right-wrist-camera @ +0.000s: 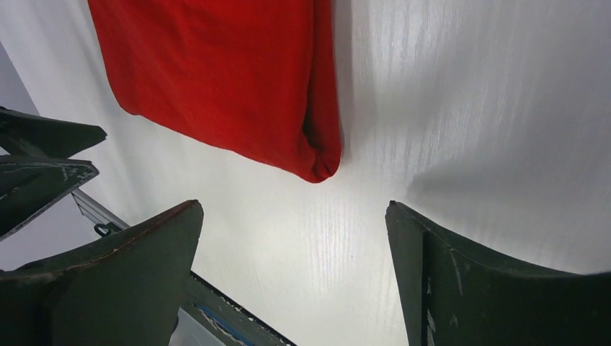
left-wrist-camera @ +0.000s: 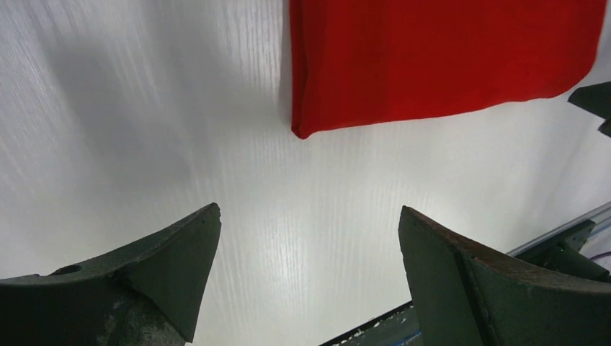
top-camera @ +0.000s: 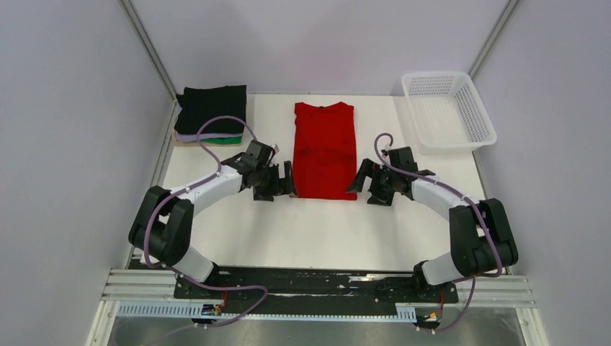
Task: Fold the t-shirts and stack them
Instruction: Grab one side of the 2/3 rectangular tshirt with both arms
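My left gripper will move down and to the right in the top view, onto the near hem's stack-side corner (top-camera: pixel 293 196) (left-wrist-camera: pixel 303 131). That corner is below its open fingers and just beyond them.
A red t-shirt (top-camera: pixel 325 149) lies in the middle of the table, its sides folded in to a long narrow strip with the collar at the far end. Its near left corner (left-wrist-camera: pixel 306 128) shows in the left wrist view and its near right corner (right-wrist-camera: pixel 320 169) in the right wrist view. My left gripper (top-camera: pixel 282 182) hovers open just left of the near hem, nothing between its fingers. My right gripper (top-camera: pixel 364 182) hovers open just right of that hem, also empty. At the far left stands a stack of folded t-shirts (top-camera: pixel 211 115), black on top, lilac and green beneath.
A white mesh basket (top-camera: pixel 448 109) stands at the far right of the table. Grey walls close in on both sides. The metal base rail (top-camera: pixel 317 285) runs along the near edge.
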Controlling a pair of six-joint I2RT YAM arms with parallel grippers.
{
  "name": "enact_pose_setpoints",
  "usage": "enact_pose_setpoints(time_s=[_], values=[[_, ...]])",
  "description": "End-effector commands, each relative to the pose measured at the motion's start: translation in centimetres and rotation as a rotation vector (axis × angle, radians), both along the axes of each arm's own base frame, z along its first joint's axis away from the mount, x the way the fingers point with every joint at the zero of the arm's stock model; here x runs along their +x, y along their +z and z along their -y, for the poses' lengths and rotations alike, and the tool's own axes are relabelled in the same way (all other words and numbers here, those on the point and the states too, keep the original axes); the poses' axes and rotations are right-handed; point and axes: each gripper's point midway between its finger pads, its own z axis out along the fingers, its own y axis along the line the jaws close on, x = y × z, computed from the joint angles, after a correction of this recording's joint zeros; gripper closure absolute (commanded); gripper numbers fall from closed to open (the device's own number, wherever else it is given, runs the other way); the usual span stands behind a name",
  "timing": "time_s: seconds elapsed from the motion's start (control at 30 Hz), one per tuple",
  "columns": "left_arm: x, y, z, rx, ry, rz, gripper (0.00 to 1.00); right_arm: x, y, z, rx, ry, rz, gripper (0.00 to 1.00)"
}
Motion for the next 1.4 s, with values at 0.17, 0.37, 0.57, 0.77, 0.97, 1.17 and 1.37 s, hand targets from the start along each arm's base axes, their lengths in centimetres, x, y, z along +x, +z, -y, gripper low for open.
enact_pose_setpoints(time_s=[0.17,0.37,0.57,0.77,0.97,1.17,1.37], values=[[0.8,-2.8,1.7,-0.036,0.035,-0.046,0.01,1.5,-1.2,-0.6,0.025,-0.058,-0.022,0.17],[1.1,-4.8,2.0,-0.010,0.044,-0.078,0.15,2.9,-2.7,-0.4,0.001,-0.095,-0.015,0.37],[1.3,-6.2,2.3,0.000,0.044,-0.110,0.26,2.7,-4.1,-0.7,0.007,-0.090,-0.052,0.57],[1.2,-7.6,2.4,0.026,0.046,-0.121,0.46,1.1,-5.5,-0.9,-0.001,-0.077,-0.099,0.70],[0.0,-9.7,1.3,0.110,0.049,-0.179,0.69,-1.1,-7.0,-0.5,-0.027,-0.087,-0.158,0.76],[-2.7,-9.8,-0.5,0.179,0.043,-0.198,1.00,-3.7,-7.1,0.0,-0.040,-0.087,-0.206,0.95],[-7.2,-6.2,-1.2,0.176,-0.006,-0.155,1.00,-9.3,-4.2,-1.0,0.053,0.024,-0.256,1.00]])
